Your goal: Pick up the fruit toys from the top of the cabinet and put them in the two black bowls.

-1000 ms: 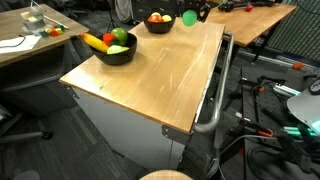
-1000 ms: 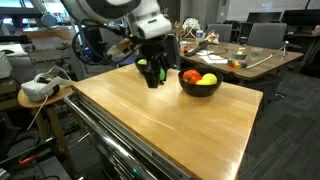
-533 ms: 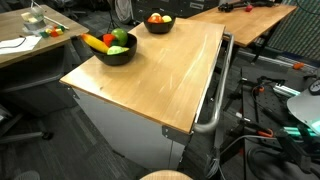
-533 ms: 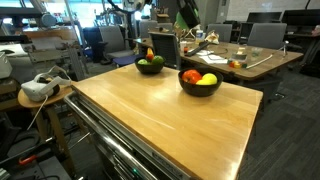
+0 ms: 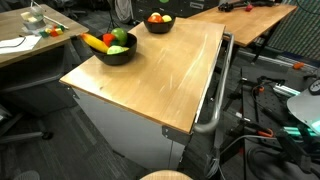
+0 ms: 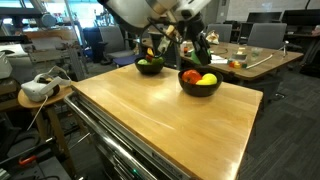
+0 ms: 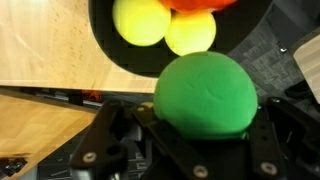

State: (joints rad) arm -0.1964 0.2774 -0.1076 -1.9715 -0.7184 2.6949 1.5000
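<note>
My gripper holds the green fruit toy (image 7: 205, 92) above the black bowl with the yellow balls. I will lower the toy a little next, then release it and let it drop into that bowl among the others.
A bright green round fruit toy (image 7: 205, 92) fills the wrist view, and my gripper (image 7: 205, 122) is shut on it. Just beyond it lies a black bowl (image 7: 103, 40) holding two yellow balls (image 7: 140, 20) and a red one. In an exterior view my blurred gripper (image 6: 190, 48) hangs just above that bowl (image 6: 200, 88) on the cabinet (image 6: 160, 125). The other black bowl (image 5: 116, 55) holds a banana (image 5: 95, 42), a red fruit and a green one. In that view the gripper is out of frame.
The cabinet's metal rail handle (image 5: 214, 100) runs along one side. Wooden desks (image 5: 25, 40) (image 6: 255, 58) with clutter and chairs stand around it. A white headset (image 6: 38, 88) sits on a small side table. Cables lie on the floor.
The arm lifted the green fruit away from beside the far bowl, swung up high, and has come down over the nearer bowl. The fruits in both bowls have stayed put.
</note>
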